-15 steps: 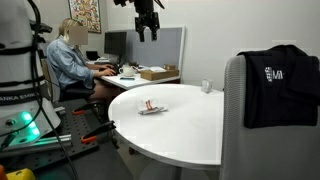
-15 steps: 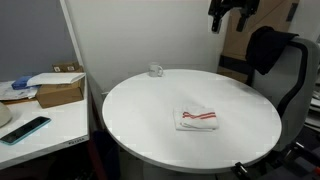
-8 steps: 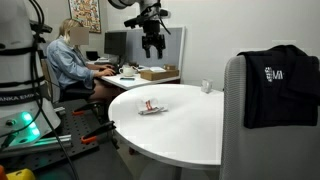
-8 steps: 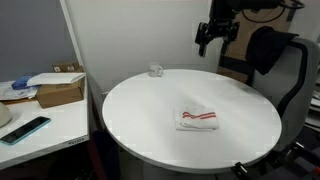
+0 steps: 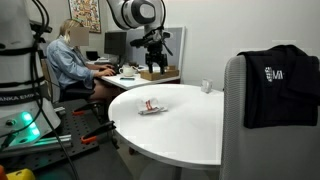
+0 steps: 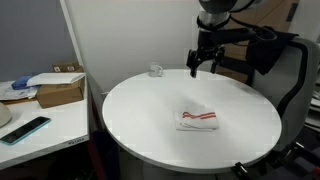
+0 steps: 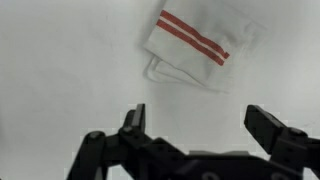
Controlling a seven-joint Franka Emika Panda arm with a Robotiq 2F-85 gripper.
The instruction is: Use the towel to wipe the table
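The gripper brings its spread fingers down toward the top in the wrist view to the towel well below, onto its red-striped middle (image 6: pixel 198 116) (image 7: pixel 194 38) next.
A folded white towel with red stripes (image 6: pixel 197 119) lies near the middle of the round white table (image 6: pixel 140 125); it also shows in an exterior view (image 5: pixel 152 107) and at the top of the wrist view (image 7: pixel 197 47). My gripper (image 6: pixel 201 62) hangs open and empty in the air above the far side of the table, well above the towel. It shows in an exterior view (image 5: pixel 154 62) too. In the wrist view the gripper (image 7: pixel 198 118) has its two fingers spread wide, with bare table between them.
A small white mug (image 6: pixel 156 70) stands at the table's far edge. An office chair with a black jacket (image 5: pixel 280 85) stands by the table. A side desk (image 6: pixel 40 110) holds a cardboard box (image 6: pixel 60 90) and a phone. A seated person (image 5: pixel 70 62) works at a desk behind.
The gripper has come down from high above and moved in over the table toward the towel. The towel has not moved.
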